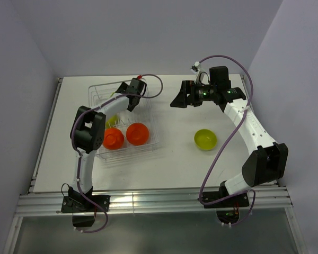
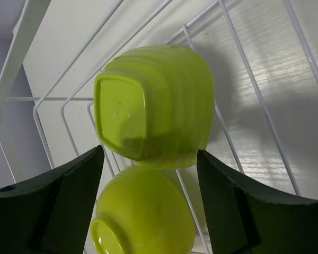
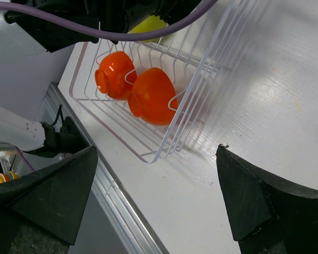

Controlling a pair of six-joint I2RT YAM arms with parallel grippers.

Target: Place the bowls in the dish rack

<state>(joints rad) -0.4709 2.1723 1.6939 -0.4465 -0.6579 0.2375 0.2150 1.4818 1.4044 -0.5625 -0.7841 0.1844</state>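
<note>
The third lime green bowl is still on the table, so I will move my right gripper down and back onto the bowl's rim farthest from the rack.
The wire dish rack [image 1: 148,138] stands at the left. Two orange-red bowls [image 1: 113,138] [image 1: 138,134] lie in its near end, also in the right wrist view [image 3: 114,74] [image 3: 151,95]. Two lime green bowls lie upturned in its middle, one with a squarish base [image 2: 153,106] and one round [image 2: 143,211]. My left gripper [image 1: 131,103] [image 2: 148,206] hangs open just above them, its jaws either side of the round one. A third lime green bowl [image 1: 205,139] sits on the table at the right. My right gripper [image 1: 175,101] [image 3: 156,196] is open and empty. The white bowl is out of view.
The rack's right wall [image 3: 201,79] lies just left of my right gripper. The table's near edge is a metal rail [image 1: 159,201]. Walls close in the back and both sides.
</note>
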